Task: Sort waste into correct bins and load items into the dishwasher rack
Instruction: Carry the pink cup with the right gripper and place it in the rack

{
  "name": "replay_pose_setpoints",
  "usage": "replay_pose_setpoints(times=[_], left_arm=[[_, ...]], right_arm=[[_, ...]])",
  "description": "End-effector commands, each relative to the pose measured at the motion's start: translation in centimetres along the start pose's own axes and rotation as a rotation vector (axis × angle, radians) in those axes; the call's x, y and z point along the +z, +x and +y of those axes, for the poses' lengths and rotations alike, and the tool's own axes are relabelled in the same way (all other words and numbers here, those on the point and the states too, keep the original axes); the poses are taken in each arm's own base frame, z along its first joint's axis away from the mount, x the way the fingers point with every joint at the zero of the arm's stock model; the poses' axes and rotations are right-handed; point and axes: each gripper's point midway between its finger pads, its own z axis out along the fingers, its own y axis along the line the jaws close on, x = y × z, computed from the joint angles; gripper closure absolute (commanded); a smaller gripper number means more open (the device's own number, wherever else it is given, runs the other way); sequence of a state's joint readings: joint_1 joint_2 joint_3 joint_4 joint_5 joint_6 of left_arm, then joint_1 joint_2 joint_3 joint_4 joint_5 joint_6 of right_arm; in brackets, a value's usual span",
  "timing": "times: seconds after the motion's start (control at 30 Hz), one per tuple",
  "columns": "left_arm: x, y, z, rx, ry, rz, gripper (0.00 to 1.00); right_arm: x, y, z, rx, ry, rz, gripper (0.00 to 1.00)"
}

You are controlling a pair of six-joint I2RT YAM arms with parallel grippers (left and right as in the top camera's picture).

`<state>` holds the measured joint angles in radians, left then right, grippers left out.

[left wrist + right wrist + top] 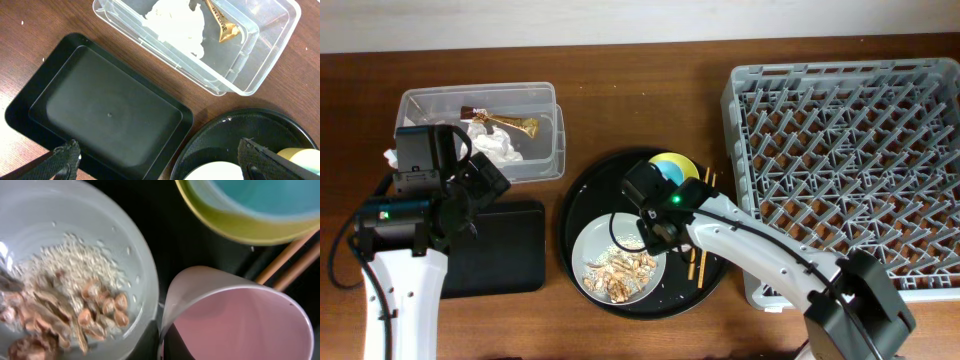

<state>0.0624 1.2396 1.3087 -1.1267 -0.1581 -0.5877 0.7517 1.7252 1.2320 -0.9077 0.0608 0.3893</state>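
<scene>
The rack's far wires are empty: my right gripper should next rise over the rack's side, tilt sideways, and lower and release the pink cup (240,325) there.
My right gripper (162,335) is shut on the rim wall of the pink cup (240,325), one finger inside and one outside. The cup stands on the round black tray (575,200), beside the pale grey plate (100,220) with rice and brown food scraps (75,295). In the overhead view the right gripper (650,225) hides the cup. The light blue cup (667,170) sits in the yellow-green bowl (685,163), with the chopsticks (700,265) beside them. My left gripper (160,165) hangs open and empty over the shallow black tray (105,110). The clear tub (260,70) holds the napkin (175,25) and the gold wrapper (222,25).
The grey dishwasher rack (850,150) fills the table's right side, its left wall close to the round tray. The left arm (410,210) stands over the black rectangular tray's left end. Brown tabletop shows between tub, trays and rack.
</scene>
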Motion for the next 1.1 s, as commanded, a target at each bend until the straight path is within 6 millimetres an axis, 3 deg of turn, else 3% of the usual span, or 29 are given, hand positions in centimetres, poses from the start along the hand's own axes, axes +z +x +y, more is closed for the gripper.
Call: replay_pose_setpoints(times=[0.0,0.17,0.23,0.3,0.4,0.53,0.63,0.67,0.83,0.93,1.07], left_arm=[[-0.3,-0.2,0.4,-0.012,-0.009,-0.014,0.01],[-0.3,-0.1,0.4,-0.011,-0.012,-0.013,0.01],[-0.3,-0.1,0.4,-0.011,-0.012,-0.013,0.01],[-0.3,-0.1,0.4,-0.011,-0.012,-0.012,0.0],[-0.3,-0.1,0.4,-0.011,-0.012,-0.013,0.01],[-0.3,-0.1,0.4,-0.011,-0.012,-0.013,0.01],[-0.3,-0.1,0.4,-0.011,-0.012,-0.013,0.0],[-0.3,-0.1,0.4,-0.011,-0.012,-0.012,0.01],[-0.3,-0.1,0.4,-0.011,-0.012,-0.013,0.01],[-0.3,-0.1,0.4,-0.011,-0.012,-0.013,0.01],[-0.3,-0.1,0.4,-0.011,-0.012,-0.013,0.01]], right_arm=[[-4.4,-1.0,0.3,0.007,-0.025,-0.059,0.96],[-10.2,-2.6,0.3,-0.012,-0.069,-0.183,0.96],[-12.9,-3.6,-1.0,0.0,-0.081,-0.26,0.96],[-15.4,-4.8,-4.4,0.089,-0.073,-0.342,0.96],[-18.0,-6.0,-12.5,0.244,-0.076,-0.445,0.96],[-19.2,-7.4,-19.9,0.303,-0.377,-0.564,0.96],[-21.1,-8.5,-23.2,0.269,-0.672,-0.734,0.96],[-20.9,-8.8,-24.9,0.286,-0.819,-0.781,0.96],[-17.2,-10.0,-28.7,0.273,-1.118,-0.86,0.96],[-14.1,-9.8,-31.7,0.345,-1.13,-0.86,0.96],[-13.6,-8.5,-34.3,0.427,-1.106,-0.873,0.96]])
